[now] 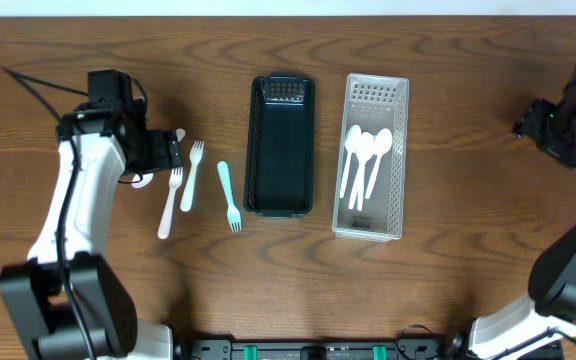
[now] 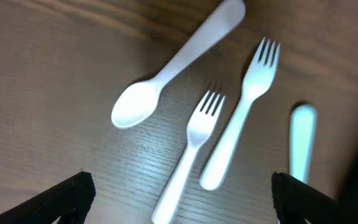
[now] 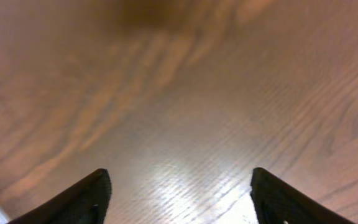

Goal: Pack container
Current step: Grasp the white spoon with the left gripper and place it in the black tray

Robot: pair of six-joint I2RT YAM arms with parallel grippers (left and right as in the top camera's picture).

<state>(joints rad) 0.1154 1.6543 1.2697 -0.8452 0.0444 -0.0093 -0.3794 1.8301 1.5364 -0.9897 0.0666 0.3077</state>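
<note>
I will lower and turn my left gripper so its open fingers straddle the white spoon's handle near the bowl (image 2: 169, 74), as the spoon lies slantwise below it.
My left gripper (image 1: 168, 155) is open and empty, hovering over loose cutlery left of the containers. Below it in the left wrist view (image 2: 182, 202) lie a white spoon (image 2: 179, 62), a white fork (image 2: 188, 149), a pale mint fork (image 2: 241, 124) and a teal fork's handle (image 2: 302, 143). From overhead I see the white fork (image 1: 171, 203), the mint fork (image 1: 191, 175) and the teal fork (image 1: 228, 195); the spoon is mostly hidden under the gripper. The dark green container (image 1: 280, 205) holds nothing. The clear container (image 1: 398, 150) holds three white spoons (image 1: 363, 160). My right gripper (image 1: 548, 130) is open and empty over bare wood (image 3: 179, 186).
The two containers stand side by side in the middle of the wooden table (image 1: 448, 290). A black cable (image 1: 38, 85) runs at the far left over the left arm.
</note>
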